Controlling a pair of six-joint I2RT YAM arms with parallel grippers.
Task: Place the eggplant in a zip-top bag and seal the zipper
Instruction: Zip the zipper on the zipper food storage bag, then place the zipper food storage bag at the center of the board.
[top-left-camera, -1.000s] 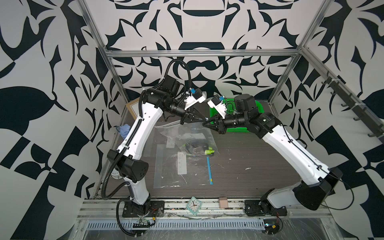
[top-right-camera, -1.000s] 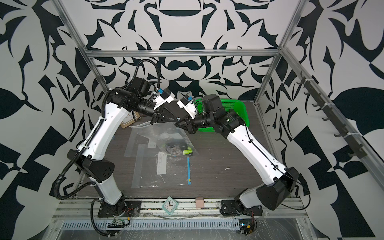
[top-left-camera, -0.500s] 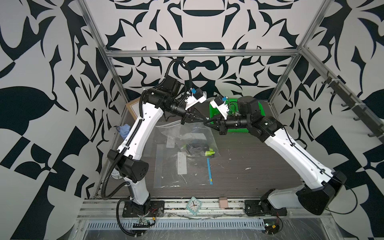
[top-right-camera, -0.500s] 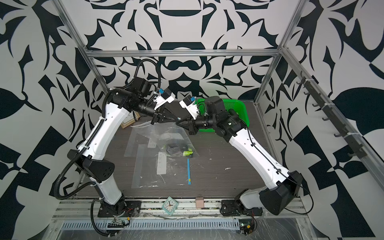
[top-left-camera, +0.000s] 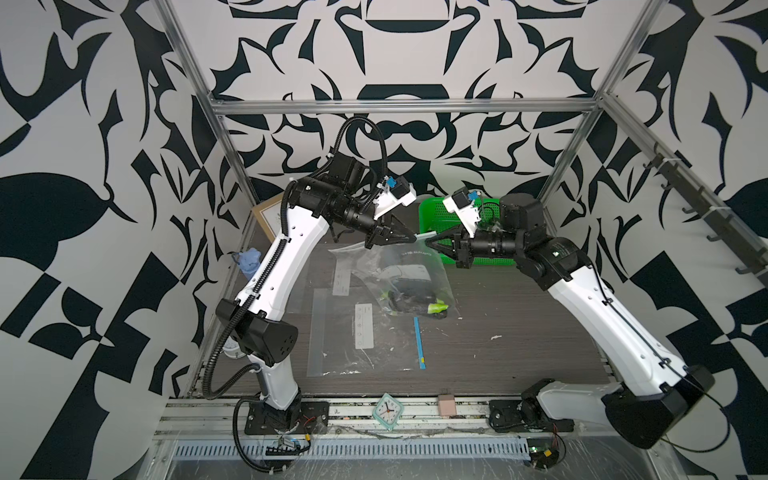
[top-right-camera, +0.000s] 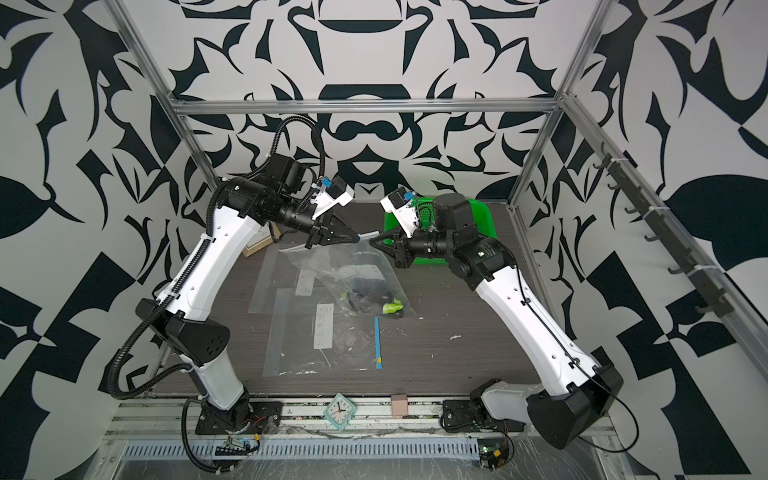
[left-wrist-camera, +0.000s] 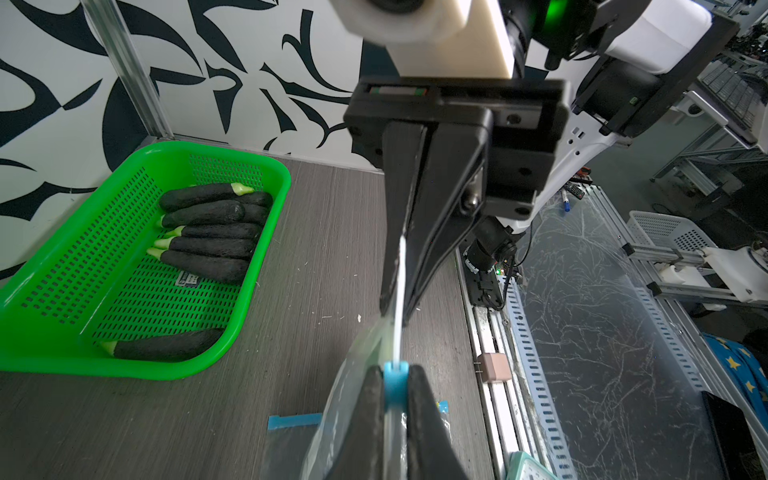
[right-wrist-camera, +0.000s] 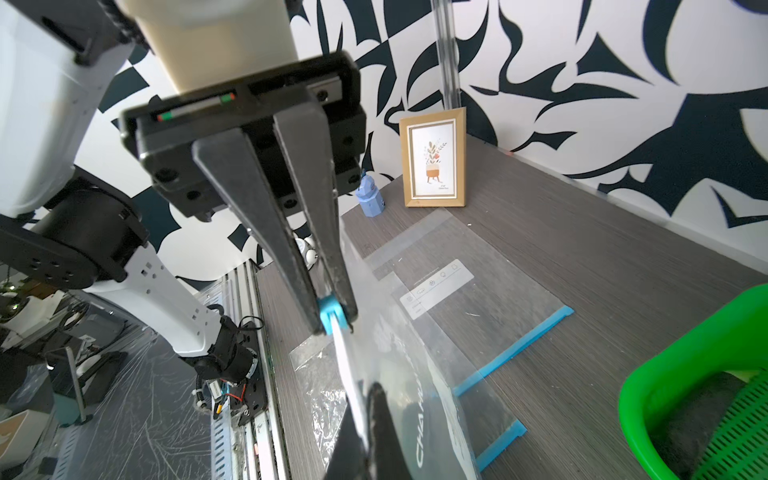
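Next, my right gripper should draw to the right and away from the slider (left-wrist-camera: 394, 382), over the bare tabletop. It will then release the bag's top edge, as that pull is meant to run the zipper through the slider in my left gripper.
A clear zip-top bag (top-left-camera: 399, 266) (top-right-camera: 353, 266) hangs between my two grippers, its lower part resting on the table. Dark eggplants (top-left-camera: 415, 297) (top-right-camera: 370, 291) with green stems lie inside it. My left gripper (top-left-camera: 413, 237) (left-wrist-camera: 394, 399) is shut on the bag's blue zipper slider (left-wrist-camera: 394, 382) (right-wrist-camera: 330, 309). My right gripper (top-left-camera: 428, 243) (right-wrist-camera: 365, 415) is shut on the bag's white top edge a short way along from the slider. A short stretch of zipper strip runs taut between the two sets of tips.
A green basket (top-left-camera: 430, 216) (left-wrist-camera: 124, 368) with several more eggplants stands at the back right. Spare flat bags (top-left-camera: 361, 332) lie under the hanging bag. A picture frame (right-wrist-camera: 432, 158) and blue figurine (right-wrist-camera: 370, 199) stand back left; a small clock (top-left-camera: 388, 411) sits at the front rail.
My right gripper has shut on the bag's top edge and drawn a little to the right, away from the left gripper. The left gripper has stayed put on the slider.
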